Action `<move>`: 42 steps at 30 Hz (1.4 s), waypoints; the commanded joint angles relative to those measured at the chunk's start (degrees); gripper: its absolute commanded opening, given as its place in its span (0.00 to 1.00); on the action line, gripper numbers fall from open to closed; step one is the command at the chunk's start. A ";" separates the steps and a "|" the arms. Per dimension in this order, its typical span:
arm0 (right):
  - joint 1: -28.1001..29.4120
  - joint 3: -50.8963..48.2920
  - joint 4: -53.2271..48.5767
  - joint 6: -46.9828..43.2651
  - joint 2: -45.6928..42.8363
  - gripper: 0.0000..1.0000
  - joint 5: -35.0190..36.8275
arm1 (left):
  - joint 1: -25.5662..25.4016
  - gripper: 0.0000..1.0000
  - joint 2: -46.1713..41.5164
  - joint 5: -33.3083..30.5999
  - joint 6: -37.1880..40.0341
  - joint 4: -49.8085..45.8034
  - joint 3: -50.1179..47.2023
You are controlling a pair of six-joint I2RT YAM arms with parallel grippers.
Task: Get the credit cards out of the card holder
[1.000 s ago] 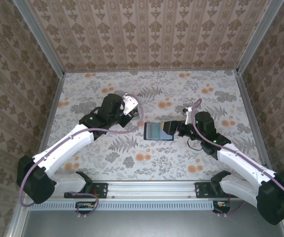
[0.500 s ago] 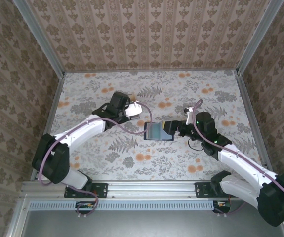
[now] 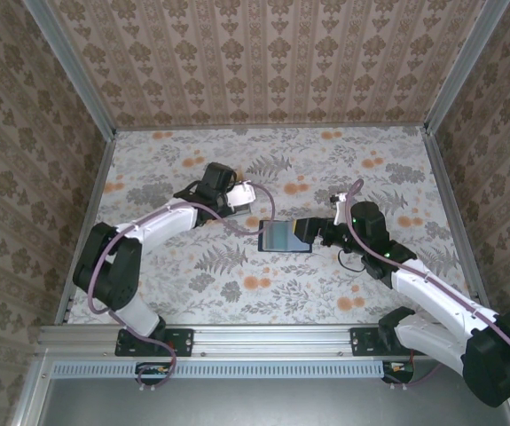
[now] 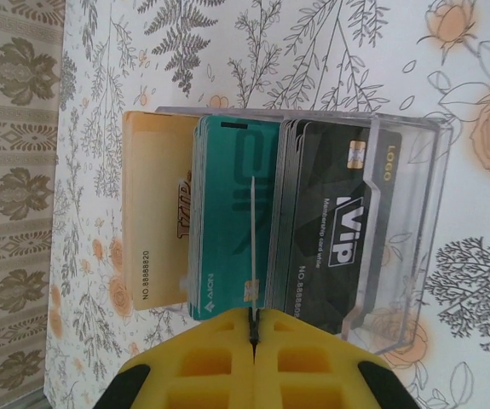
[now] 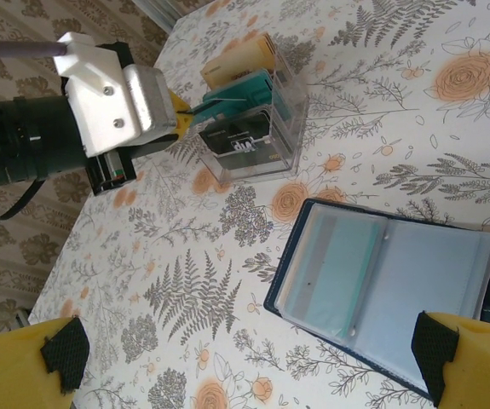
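Observation:
The thin card hangs edge-on above the teal card, so next my left gripper needs to lower toward the teal card's row in the clear rack and release it.
The card holder [image 5: 381,285] [image 3: 284,236], a dark navy wallet, lies open on the floral table with a teal card [image 5: 338,264] in its left clear pocket. My right gripper [image 5: 245,358] [image 3: 313,232] hovers open over its right side, and nothing is between the yellow fingers [image 5: 23,362]. My left gripper [image 4: 253,319] [image 5: 181,109] [image 3: 247,195] is shut on a thin credit card [image 4: 252,247] seen edge-on. It holds that card above a clear card rack [image 4: 406,239] [image 5: 253,128], which carries a tan card [image 4: 155,213], a teal card [image 4: 227,213] and a black VIP card [image 4: 334,221].
The rack stands to the upper left of the card holder. Patterned walls enclose the table on three sides, with metal rails [image 3: 90,213] along the edges. Bare floral table [image 5: 193,298] lies in front of the holder and the rack.
The left arm has stretched out and lowered, bringing its held card over the rack. The right arm and the card holder have not moved.

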 commanded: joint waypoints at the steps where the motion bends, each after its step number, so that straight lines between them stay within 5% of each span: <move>1: 0.41 0.01 -0.51 -1.26 0.47 1.00 1.23 | 0.86 0.00 1.16 0.18 1.07 0.82 2.87; 25: 0.40 0.94 -0.73 -1.50 3.69 1.00 1.99 | 1.17 0.00 8.08 3.43 -0.71 -1.30 7.56; 32: 0.41 0.94 -0.85 -1.51 3.95 1.00 1.89 | 2.31 0.24 9.47 3.01 -2.13 -2.13 9.75; 42: 0.44 0.98 -0.66 -1.53 4.19 1.00 1.73 | 4.49 0.26 11.61 0.71 -3.81 -1.60 12.14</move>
